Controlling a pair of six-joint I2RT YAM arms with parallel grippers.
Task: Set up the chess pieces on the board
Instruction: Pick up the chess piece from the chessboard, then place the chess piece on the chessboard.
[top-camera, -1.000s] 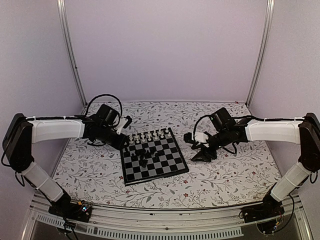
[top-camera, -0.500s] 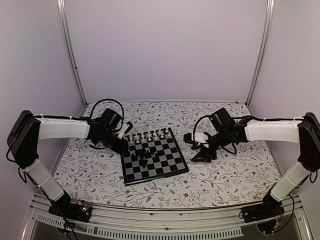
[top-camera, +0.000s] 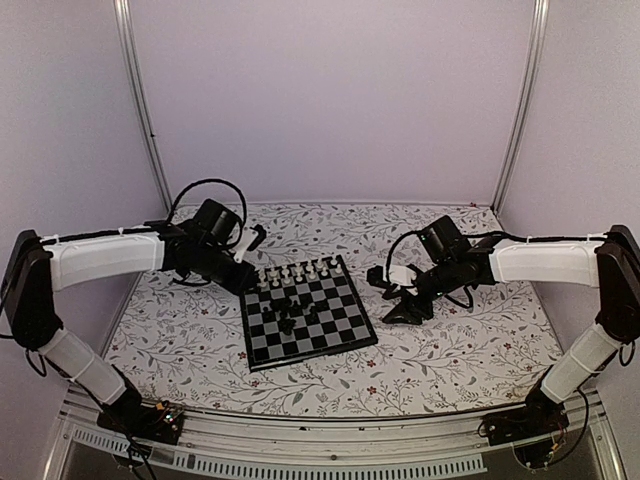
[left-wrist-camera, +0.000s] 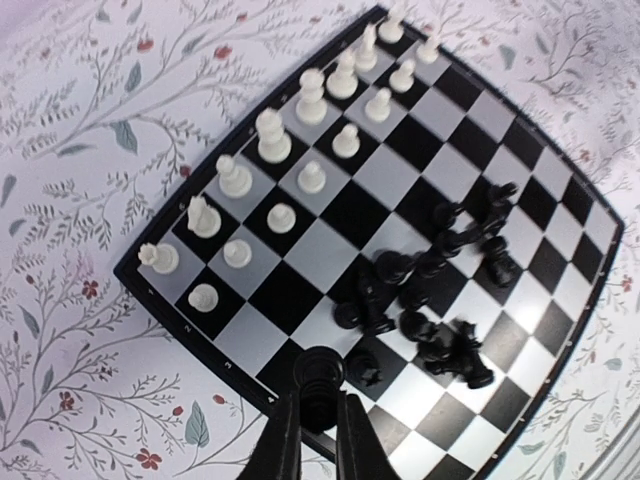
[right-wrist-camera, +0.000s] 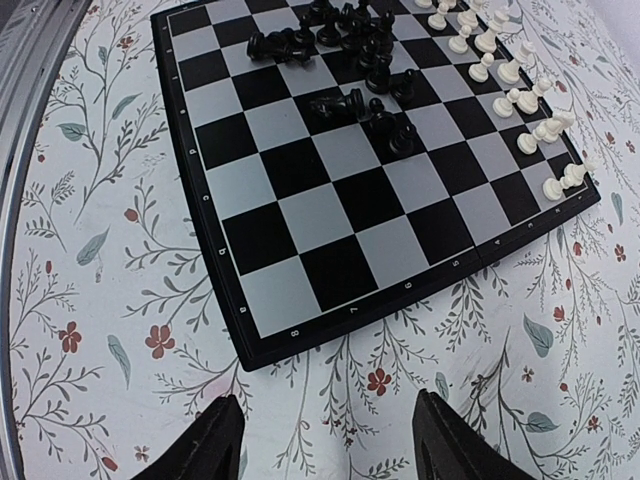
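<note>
The left gripper should move back and to the right in the top view and lower the black piece onto the board's near row's middle (top-camera: 305, 346) (left-wrist-camera: 528, 368), because that row stands empty.
The small checkered board (top-camera: 340, 330) lies mid-table. White chess pieces (top-camera: 297, 272) stand in two rows along its far edge. Black pieces (top-camera: 295, 312) lie in a loose cluster near its middle, some tipped over. My left gripper (top-camera: 247, 282) hovers over the board's far left side. In the left wrist view the gripper (left-wrist-camera: 318, 405) is shut on a black piece (left-wrist-camera: 320, 372), held above the board's border (left-wrist-camera: 190, 330), with the white rows (left-wrist-camera: 270, 135) and black cluster (left-wrist-camera: 440, 290) beyond. My right gripper (top-camera: 400, 312) is open and empty, low on the table right of the board.
The right wrist view shows the open fingers (right-wrist-camera: 215, 445) over the floral tablecloth (right-wrist-camera: 100, 330), just off the board's corner (right-wrist-camera: 245, 355). Frame posts stand at the back corners. Cables loop over both wrists.
My left arm dipped toward the board's left edge, then lifted slightly up and back with the black piece. The right arm has not moved.
</note>
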